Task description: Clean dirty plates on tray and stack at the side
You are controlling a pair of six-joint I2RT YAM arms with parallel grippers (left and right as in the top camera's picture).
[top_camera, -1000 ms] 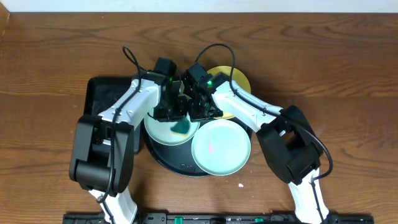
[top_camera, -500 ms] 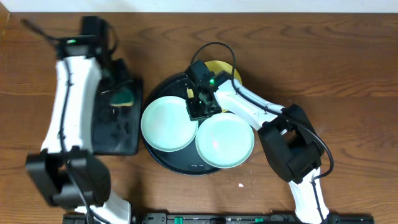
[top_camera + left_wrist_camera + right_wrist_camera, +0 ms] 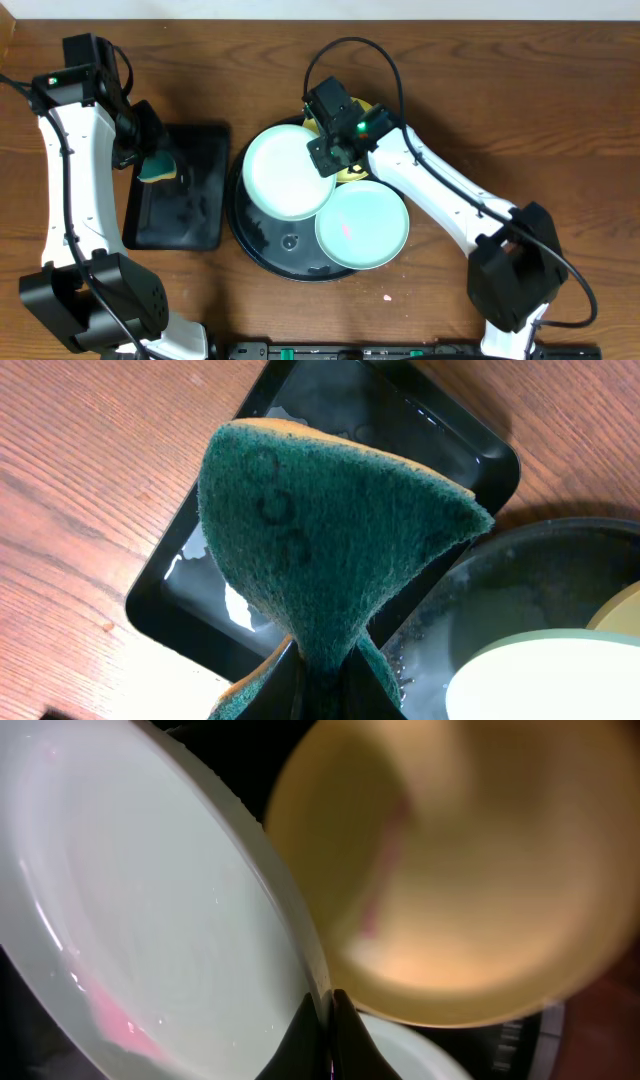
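The bare wood beside the round tray is below my right gripper, to its right in the overhead view, so my right gripper should next carry the plate across, lower it and release it.
My right gripper (image 3: 325, 160) (image 3: 327, 1020) is shut on the right rim of a pale mint plate (image 3: 288, 173) (image 3: 150, 900), held over the back of the round black tray (image 3: 272, 252). That plate shows a pink smear in the right wrist view. A yellow plate (image 3: 347, 176) (image 3: 450, 870) lies beside it, mostly hidden under my arm. A second mint plate (image 3: 362, 226) with a reddish smear sits at the tray's front right. My left gripper (image 3: 157, 165) (image 3: 322, 680) is shut on a teal sponge (image 3: 320, 530) above the rectangular tray.
The smaller rectangular black tray (image 3: 190, 210) (image 3: 250, 610) lies left of the round tray and looks wet. The round tray's wet floor (image 3: 500, 590) shows in the left wrist view. Bare wooden table surrounds both trays.
My left arm has swung further left and forward with the sponge. My right gripper has drawn the mint plate back and to the right, over the yellow plate.
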